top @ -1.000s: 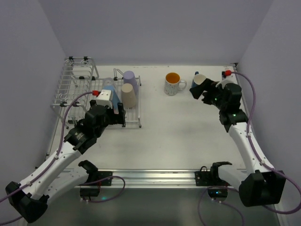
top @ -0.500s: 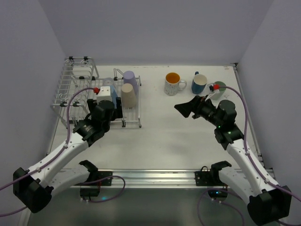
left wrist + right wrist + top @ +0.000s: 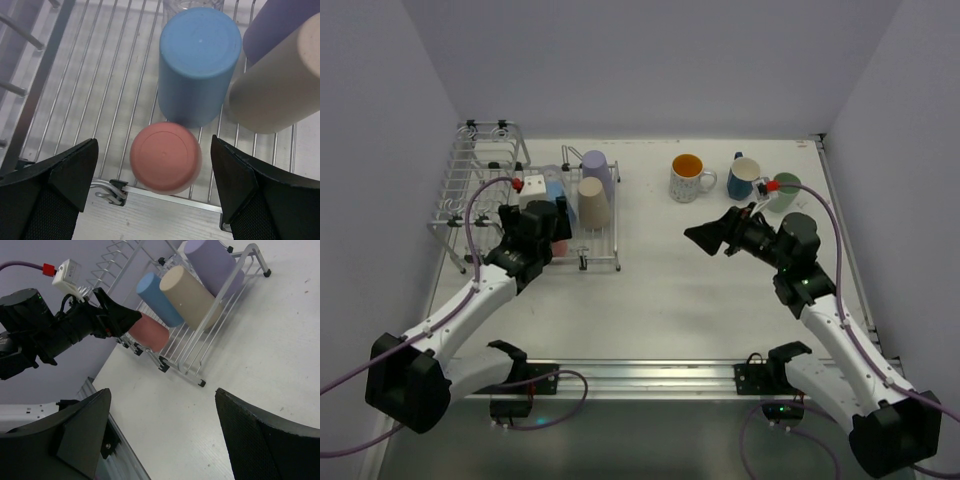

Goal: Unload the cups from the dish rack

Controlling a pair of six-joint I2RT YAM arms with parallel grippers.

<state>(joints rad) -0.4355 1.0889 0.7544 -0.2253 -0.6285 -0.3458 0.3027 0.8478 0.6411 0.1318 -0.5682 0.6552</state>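
Next, my left gripper lowers its open fingers past the upturned base of the pink cup [image 3: 560, 248] [image 3: 166, 157] below, already framed between them, and closes on its sides.
The wire dish rack [image 3: 470, 185] stands at the back left. A lilac cup [image 3: 597, 170], a beige cup [image 3: 591, 203] and a blue cup [image 3: 553, 190] stand upside down in it. My left gripper [image 3: 558, 222] hovers open over the rack's near edge. In the left wrist view it [image 3: 154, 152] straddles a pink cup [image 3: 166, 157] from above without touching it, with the blue cup [image 3: 199, 65] just beyond. My right gripper [image 3: 712, 238] is open and empty above the table. An orange-lined mug [image 3: 689, 178], a dark blue mug [image 3: 743, 178] and a mint cup [image 3: 784, 192] stand on the table at the back right.
The rack's taller basket section [image 3: 490, 150] rises at the far left. A clear glass [image 3: 192, 4] stands behind the blue cup. In the right wrist view the rack [image 3: 235, 275] and the left gripper [image 3: 120, 317] lie across bare table [image 3: 210, 405]. Walls close in on three sides.
My right gripper drew back from beside the dark blue mug at the back right toward the table's middle. My left gripper moved farther over the rack, above the pink cup.
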